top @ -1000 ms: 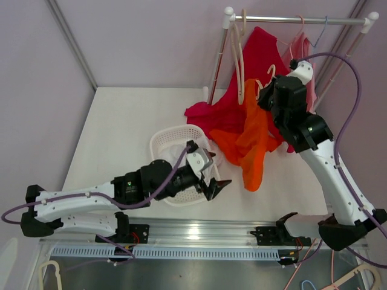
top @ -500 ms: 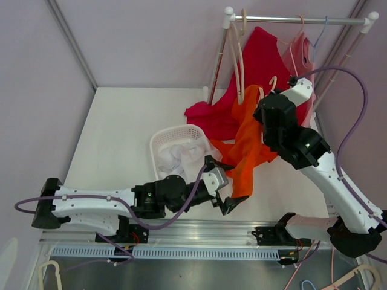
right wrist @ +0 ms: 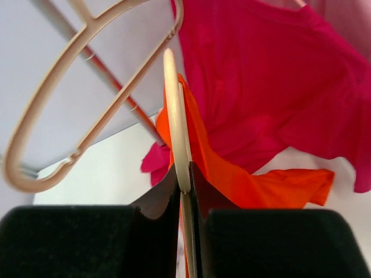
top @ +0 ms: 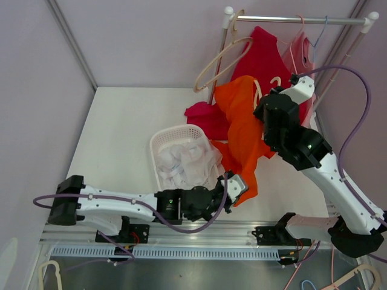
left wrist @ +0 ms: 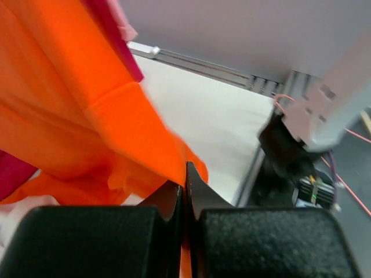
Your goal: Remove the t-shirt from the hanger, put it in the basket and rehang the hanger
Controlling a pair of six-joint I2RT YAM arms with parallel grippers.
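Note:
I need to raise my right gripper outward next, hook the hanger over the rack's bar (top: pixel 269 20) and let go of it, because the rack's bar is above my gripper and outward of it.
An orange t-shirt (top: pixel 242 124) hangs on a cream hanger (top: pixel 260 90) in front of the rack. My right gripper (top: pixel 265 99) is shut on that hanger; in the right wrist view the hanger's bar (right wrist: pixel 171 104) runs up from between the fingertips (right wrist: pixel 184 180), with the orange cloth (right wrist: pixel 255 185) beside it. My left gripper (top: pixel 243 188) is low near the table's front edge, shut on the t-shirt's bottom hem. The left wrist view shows the orange cloth (left wrist: pixel 87 104) pinched at the fingertips (left wrist: pixel 186 176).
A white basket (top: pixel 162 140) of white cloth stands left of the shirt. A crimson t-shirt (top: pixel 266 54) and a pink garment (top: pixel 305 51) hang on the rack rail (top: pixel 296 20). An empty beige hanger (top: pixel 221 60) swings out to the left.
My left arm has moved right and forward from the basket and shut on the orange hem. The empty beige hanger has swung left. The orange t-shirt has shifted up and left.

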